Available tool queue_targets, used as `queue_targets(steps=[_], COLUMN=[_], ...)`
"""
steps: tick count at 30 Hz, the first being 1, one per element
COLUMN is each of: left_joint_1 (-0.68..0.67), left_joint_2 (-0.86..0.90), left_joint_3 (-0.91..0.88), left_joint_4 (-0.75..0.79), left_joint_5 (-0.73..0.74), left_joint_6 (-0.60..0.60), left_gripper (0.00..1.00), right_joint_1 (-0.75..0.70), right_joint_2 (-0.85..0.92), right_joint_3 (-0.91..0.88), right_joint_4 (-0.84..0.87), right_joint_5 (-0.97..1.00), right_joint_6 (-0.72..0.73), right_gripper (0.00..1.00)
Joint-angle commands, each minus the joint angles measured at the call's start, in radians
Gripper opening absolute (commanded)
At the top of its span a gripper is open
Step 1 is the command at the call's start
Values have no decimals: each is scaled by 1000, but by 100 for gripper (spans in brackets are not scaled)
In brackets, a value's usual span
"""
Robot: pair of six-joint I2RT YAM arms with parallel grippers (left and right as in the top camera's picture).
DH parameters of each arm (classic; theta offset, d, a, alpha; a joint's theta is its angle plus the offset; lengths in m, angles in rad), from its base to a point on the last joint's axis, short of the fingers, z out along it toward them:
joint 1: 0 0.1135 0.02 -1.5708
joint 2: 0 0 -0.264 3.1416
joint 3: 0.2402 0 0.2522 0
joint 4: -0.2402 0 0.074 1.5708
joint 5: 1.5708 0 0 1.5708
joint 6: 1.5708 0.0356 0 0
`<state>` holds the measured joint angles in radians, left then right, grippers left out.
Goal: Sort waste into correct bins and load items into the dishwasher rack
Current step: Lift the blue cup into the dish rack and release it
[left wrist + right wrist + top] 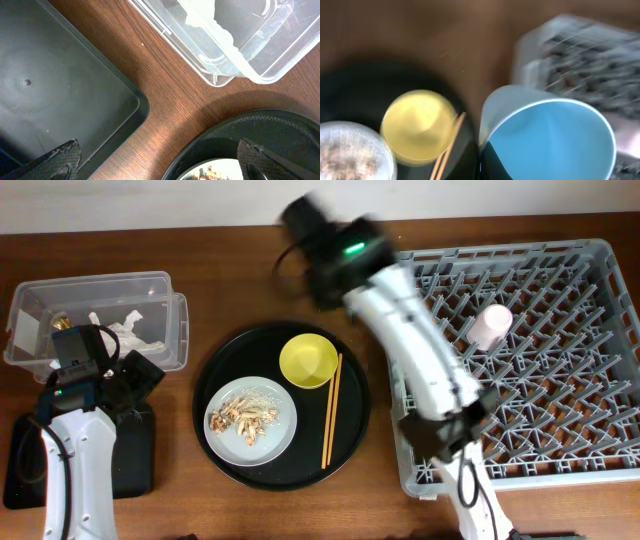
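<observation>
The light-blue cup needs to go into the rack's empty wires beside the pink cup, so I will swing my right gripper to the right in the overhead view next, tilting and lowering the cup.
My right gripper (487,160) is shut on the rim of the light-blue cup (550,140), one dark finger inside it, above the gap between the round tray and the grey rack (560,430). In the overhead view this arm's head (322,250) is blurred and hides the cup. The pink cup (491,326) stands in the rack. The yellow-green bowl (308,361), the chopsticks (331,410) and the plate (275,430) with tan food scraps (245,420) lie on the round tray. My left gripper (160,162) is open and empty, between the shallow black tray (50,90) and the plate (215,172).
The clear tub (150,285) at the back left holds crumpled white paper (120,320); its corner shows in the left wrist view (240,60). The large round black tray (215,370) sits in the middle. The shallow black tray (135,460) lies at the front left.
</observation>
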<state>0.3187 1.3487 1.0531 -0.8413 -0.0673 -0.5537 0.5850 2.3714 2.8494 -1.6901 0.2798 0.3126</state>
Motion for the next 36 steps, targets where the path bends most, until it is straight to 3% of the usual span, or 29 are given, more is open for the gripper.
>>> queue_targets(steps=[1, 6, 13, 18, 23, 30, 36], left_joint_1=[5, 5, 5, 5, 5, 5, 5], left_joint_2=[0, 0, 0, 0, 0, 0, 0], left_joint_3=[18, 18, 18, 18, 18, 18, 18], left_joint_4=[2, 2, 2, 2, 2, 2, 2], left_joint_5=[-5, -5, -5, -5, -5, -5, -5], left_joint_6=[9, 9, 9, 9, 9, 9, 9], left_gripper=[99, 99, 99, 99, 99, 99, 99], right_joint_1=[-222, -488, -850, -963, -1038, -1136, -1218], right_joint_2=[-42, -55, -56, -89, -240, -404, -383], right_joint_3=[141, 123, -94, -285, -526, -896, -1193], right_joint_4=[-9, -9, -9, -9, -9, -8, 1], right_joint_5=[-130, -531, -1162, -1275, -1275, -1298, -1629], right_joint_6=[-61, -179, -295, -357, -475, -774, -1042], right_gripper=[4, 4, 4, 4, 4, 4, 4])
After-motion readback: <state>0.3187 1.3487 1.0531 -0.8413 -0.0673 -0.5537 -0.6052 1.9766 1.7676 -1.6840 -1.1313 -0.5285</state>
